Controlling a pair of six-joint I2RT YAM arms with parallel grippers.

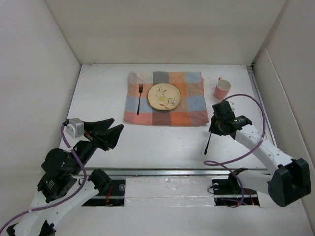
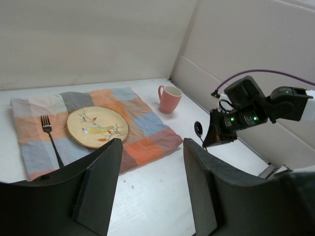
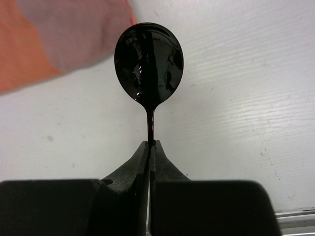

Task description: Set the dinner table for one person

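My right gripper holds the spoon and will next move away from my base toward the plate (image 1: 164,96). Then it will lower the spoon onto the cloth (image 1: 192,115) beside the plate's rim on the mug side.
The white dinner table (image 1: 162,142) carries an orange-blue checked cloth (image 1: 192,115). On the cloth lie a yellow plate (image 1: 164,96) with a bird pattern and, to its left, a black fork (image 1: 139,98). A pink mug (image 1: 222,89) stands right of the cloth. My right gripper (image 1: 215,129) is shut on the neck of a black spoon (image 1: 208,142) and holds it above the table, just off the cloth's near right corner. In the right wrist view the spoon bowl (image 3: 148,61) sticks out past the shut gripper (image 3: 150,145). My left gripper (image 1: 110,130) is open and empty at the near left.
White walls close in the table on the left, back and right. A metal rail (image 1: 172,171) runs along the near edge. The left wrist view shows the plate (image 2: 97,127), fork (image 2: 51,142), mug (image 2: 170,99) and the right gripper (image 2: 216,137) with the spoon.
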